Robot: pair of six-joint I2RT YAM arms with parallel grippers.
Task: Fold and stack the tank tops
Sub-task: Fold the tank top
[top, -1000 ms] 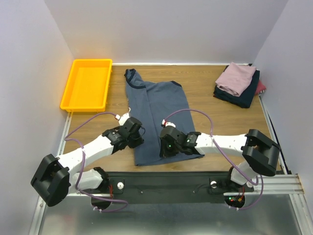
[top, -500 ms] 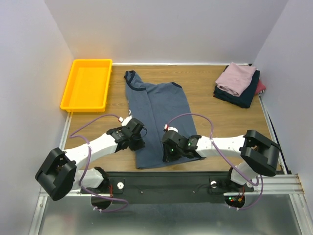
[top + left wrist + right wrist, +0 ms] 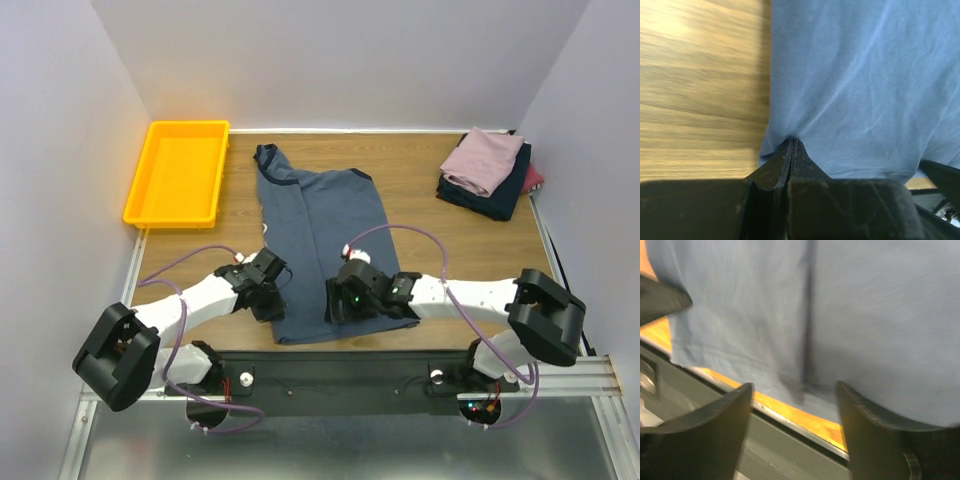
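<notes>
The tank top lies at a slant, so its pinched edge should next be pulled by my left gripper to the left in the top view onto bare wood and let go there.
A slate-blue tank top (image 3: 320, 230) with darker trim lies flat along the middle of the table, straps at the far end. My left gripper (image 3: 268, 302) sits at its near left edge. In the left wrist view the left gripper (image 3: 792, 142) is shut on a small pinch of the blue cloth (image 3: 865, 90). My right gripper (image 3: 340, 305) hovers over the near hem; in the right wrist view the right gripper (image 3: 795, 405) stands open with nothing between its fingers and the hem (image 3: 765, 365) lies below. Folded tank tops are stacked at the back right: mauve-pink (image 3: 483, 160) over navy (image 3: 490, 197), maroon (image 3: 535, 178) showing behind.
A yellow plastic tray (image 3: 150, 200) stands at the back left. The table's near metal edge (image 3: 790, 425) runs just under the right gripper. White walls close in the table on three sides.
My right gripper has opened and let go of the hem. My left gripper, still shut on the cloth, has drawn toward the near edge.
</notes>
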